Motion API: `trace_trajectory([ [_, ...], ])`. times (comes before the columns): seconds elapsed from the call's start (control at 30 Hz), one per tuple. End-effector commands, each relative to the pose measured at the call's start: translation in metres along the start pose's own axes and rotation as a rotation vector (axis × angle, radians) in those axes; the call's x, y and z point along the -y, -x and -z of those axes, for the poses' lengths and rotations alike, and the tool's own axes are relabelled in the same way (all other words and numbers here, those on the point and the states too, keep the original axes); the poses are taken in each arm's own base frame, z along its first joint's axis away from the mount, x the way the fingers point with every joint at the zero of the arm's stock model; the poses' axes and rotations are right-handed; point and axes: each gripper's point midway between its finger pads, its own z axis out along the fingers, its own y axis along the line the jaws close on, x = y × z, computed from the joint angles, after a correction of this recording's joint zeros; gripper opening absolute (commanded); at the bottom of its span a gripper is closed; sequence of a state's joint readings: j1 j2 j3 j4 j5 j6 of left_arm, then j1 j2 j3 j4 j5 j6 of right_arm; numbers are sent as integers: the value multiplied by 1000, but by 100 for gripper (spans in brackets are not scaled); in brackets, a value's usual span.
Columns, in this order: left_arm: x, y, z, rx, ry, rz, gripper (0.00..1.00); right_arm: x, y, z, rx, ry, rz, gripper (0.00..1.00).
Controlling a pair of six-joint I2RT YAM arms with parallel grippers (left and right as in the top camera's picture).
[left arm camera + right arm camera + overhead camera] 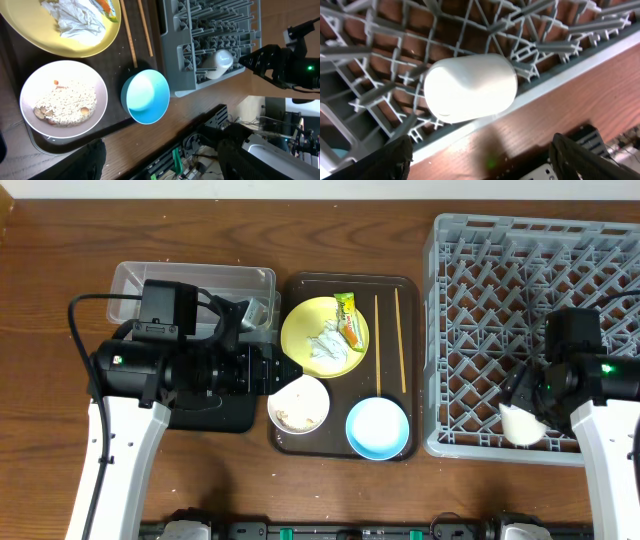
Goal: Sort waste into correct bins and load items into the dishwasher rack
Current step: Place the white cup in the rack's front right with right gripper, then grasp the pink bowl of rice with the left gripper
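Observation:
My left gripper moves down past the rice next, onto the white bowl's rim below, nearest the light-blue bowl, as bare tray gives finger room.
The pale-yellow plate on the brown tray holds crumpled tissue and the green-and-orange wrapper; it also shows in the left wrist view. Two chopsticks lie beside it. The white bowl holds rice scraps. The light-blue bowl stands upright. My left gripper is open and empty above the white bowl. My right gripper is open and empty just above a white cup lying in the grey rack.
The clear tub stands at the back left, with the black tray in front of it, mostly under my left arm. The brown serving tray sits between the bins and the rack. The table's front edge is close below.

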State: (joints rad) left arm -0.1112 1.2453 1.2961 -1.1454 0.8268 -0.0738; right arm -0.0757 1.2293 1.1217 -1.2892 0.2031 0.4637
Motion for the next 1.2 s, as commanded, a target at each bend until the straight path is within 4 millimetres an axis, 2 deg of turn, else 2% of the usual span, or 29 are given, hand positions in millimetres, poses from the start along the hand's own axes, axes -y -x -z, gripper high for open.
trace_trajectory([
  [0.0, -1, -2, 1, 2, 10, -10, 75, -3, 4, 8, 35, 57, -15, 86],
  [0.07, -1, -2, 1, 1, 10, -11, 74, -18, 5, 15, 57, 155, 51, 84],
  [0.13, -5, -3, -2, -5, 50, -27, 74, -39, 6, 31, 106, 299, 146, 83],
  [0.27, -38, -8, -14, -23, 323, -39, 74, -82, 8, 81, 262, 617, 308, 83],
  [0.37, -53, -10, -37, -40, 456, -66, 74, -97, 10, 118, 379, 773, 344, 86],
  [0.47, -64, -14, -70, -66, 527, -63, 71, -98, 10, 135, 432, 821, 340, 87],
  [0.57, -81, -15, -100, -80, 619, -21, 65, -95, 5, 136, 430, 821, 339, 87],
  [0.7, -90, -19, -144, -123, 635, 15, 52, -93, -3, 129, 381, 808, 334, 84],
  [0.83, -103, -28, -177, -168, 662, 61, 48, -91, -7, 126, 354, 800, 330, 84],
  [0.9, -108, -34, -189, -190, 676, 70, 45, -91, -8, 125, 353, 800, 331, 84],
  [1.0, -116, -39, -202, -212, 692, 82, 36, -91, -7, 125, 354, 800, 330, 84],
  [1.07, -121, -42, -206, -227, 703, 90, 22, -91, -7, 126, 354, 800, 330, 84],
  [1.1, -123, -43, -207, -231, 706, 92, 11, -91, -7, 125, 354, 800, 330, 83],
  [1.13, -123, -43, -206, -231, 706, 92, 7, -91, -7, 125, 353, 800, 330, 83],
  [1.17, -121, -42, -206, -228, 704, 91, 6, -91, -7, 125, 354, 800, 330, 83],
])
